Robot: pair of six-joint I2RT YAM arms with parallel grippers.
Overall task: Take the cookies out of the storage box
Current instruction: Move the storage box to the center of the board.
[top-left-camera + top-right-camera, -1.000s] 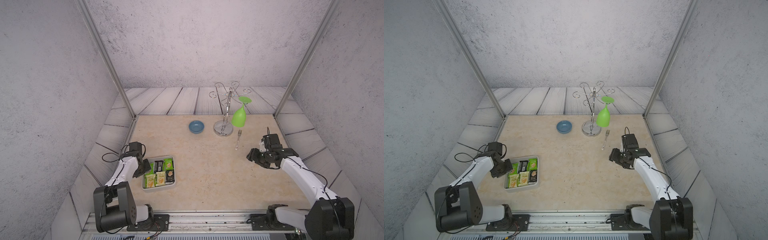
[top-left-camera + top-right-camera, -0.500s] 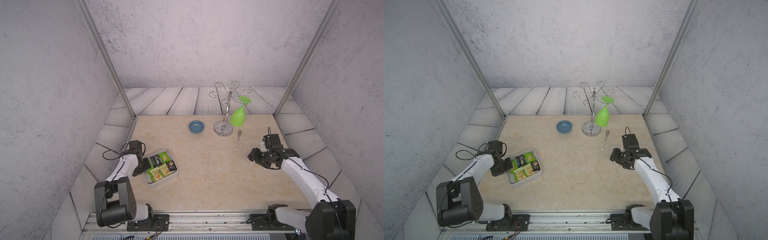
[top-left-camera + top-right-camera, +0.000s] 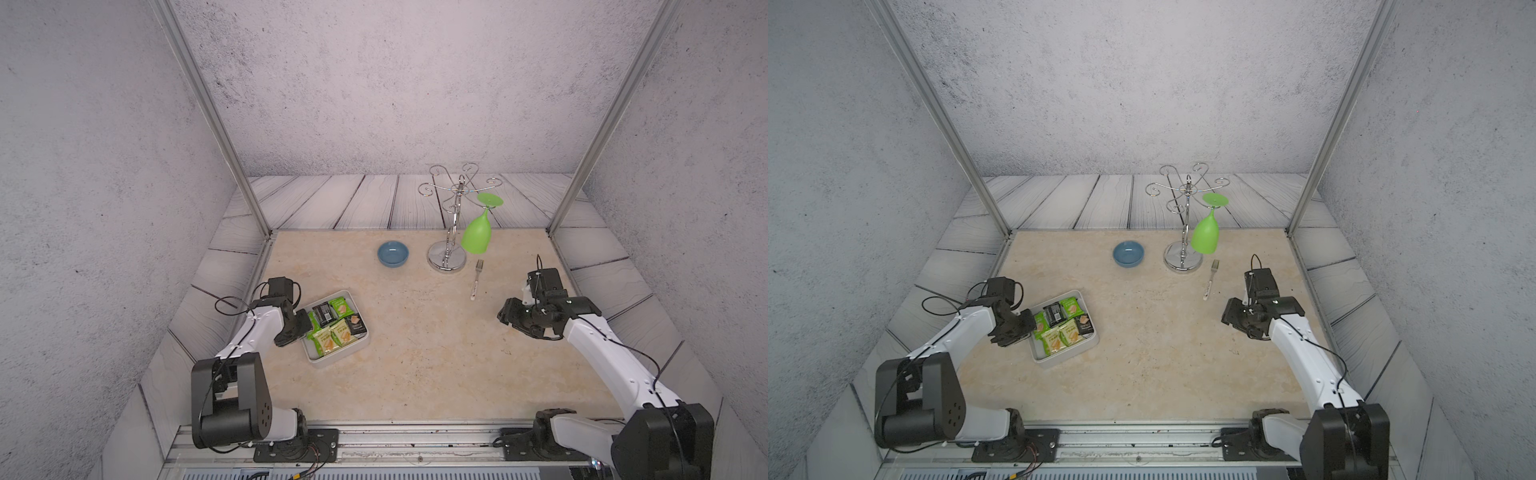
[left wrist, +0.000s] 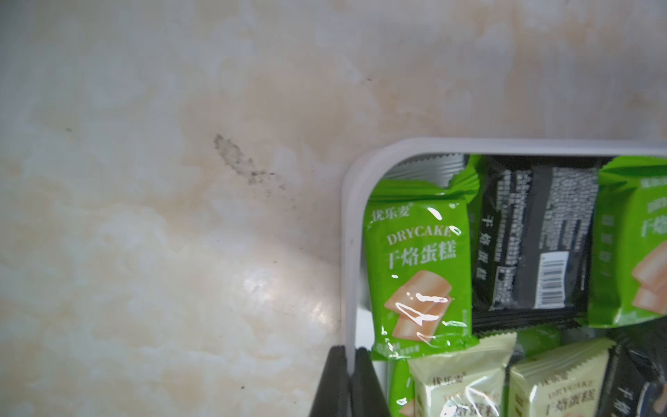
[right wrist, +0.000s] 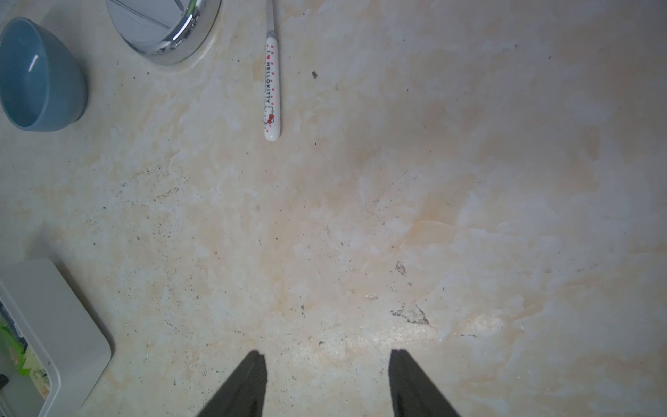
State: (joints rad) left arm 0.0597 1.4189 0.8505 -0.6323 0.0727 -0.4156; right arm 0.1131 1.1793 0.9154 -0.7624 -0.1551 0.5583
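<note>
The pinched box will move outward next in the robot's left gripper, toward the fork, onto the clear tabletop before the blue bowl, and the left gripper will then release the box's rim.
The storage box (image 3: 337, 360), a shallow white tray, lies at the table's left side, turned at an angle. Several cookies (image 3: 335, 328) lie in it: green, black and cream packets. My left gripper (image 3: 307, 328) is shut on the box's left wall. In the left wrist view its black jaws pinch the white rim (image 4: 349, 252), with a green cookie packet (image 4: 418, 252) just inside. In both top views the box (image 3: 1065, 360) and the left gripper (image 3: 1034, 328) look the same. My right gripper (image 3: 505, 318) hangs open over bare table at the right (image 5: 326, 355), holding nothing.
A small blue bowl (image 3: 392, 254) sits at the back. A chrome glass rack (image 3: 446, 261) with a hanging green glass (image 3: 477, 235) stands beside it. A white-handled fork (image 3: 476, 281) lies in front of the rack. The box's outer wall (image 5: 54, 314) shows in the right wrist view.
My left gripper closed on the box's wall. The box swung round, its far end turning left. The right arm hardly moved.
</note>
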